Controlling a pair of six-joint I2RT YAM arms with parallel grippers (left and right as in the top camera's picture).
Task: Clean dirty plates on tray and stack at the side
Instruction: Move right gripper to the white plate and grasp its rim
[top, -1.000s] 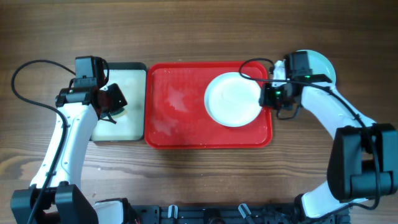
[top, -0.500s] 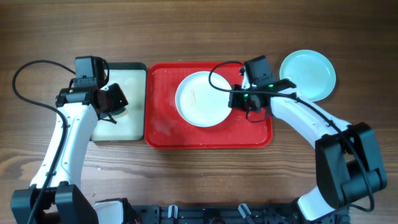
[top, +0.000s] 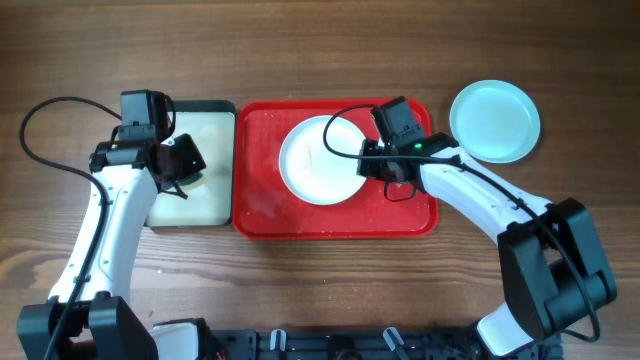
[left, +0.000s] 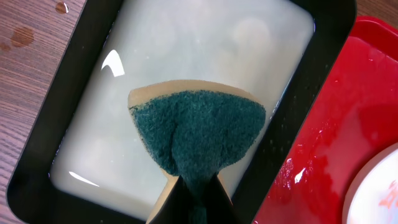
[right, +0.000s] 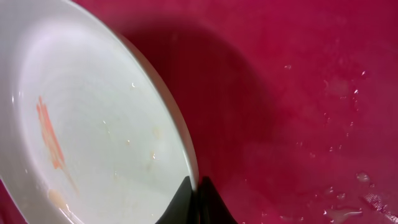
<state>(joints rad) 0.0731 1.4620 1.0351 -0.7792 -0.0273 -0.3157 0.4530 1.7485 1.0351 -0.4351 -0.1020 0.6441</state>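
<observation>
I should next lower the white plate onto the red tray's middle (top: 331, 158) with my right gripper and let go of the plate's rim there, because the held rim casts a shadow below it.
A white plate (top: 322, 160) with orange smears (right: 50, 134) is on the middle of the red tray (top: 262, 190). My right gripper (top: 372, 165) is shut on the plate's right rim (right: 194, 182). A pale turquoise plate (top: 494, 120) lies on the table to the right of the tray. My left gripper (top: 182, 172) is shut on a green sponge (left: 198, 127) with a tan backing, held above the pale liquid in the black-rimmed tray (left: 93, 74). The red tray's wet corner shows in the left wrist view (left: 329, 143).
The black-rimmed tray (top: 215, 112) of pale liquid stands against the red tray's left edge. Water drops lie on the red tray (right: 329, 149). Cables loop over the table at far left (top: 40, 110). Bare wood lies in front and behind.
My right gripper has carried the white plate leftward from the tray's right end to its middle. The turquoise plate at the right is now uncovered. The left arm has not moved.
</observation>
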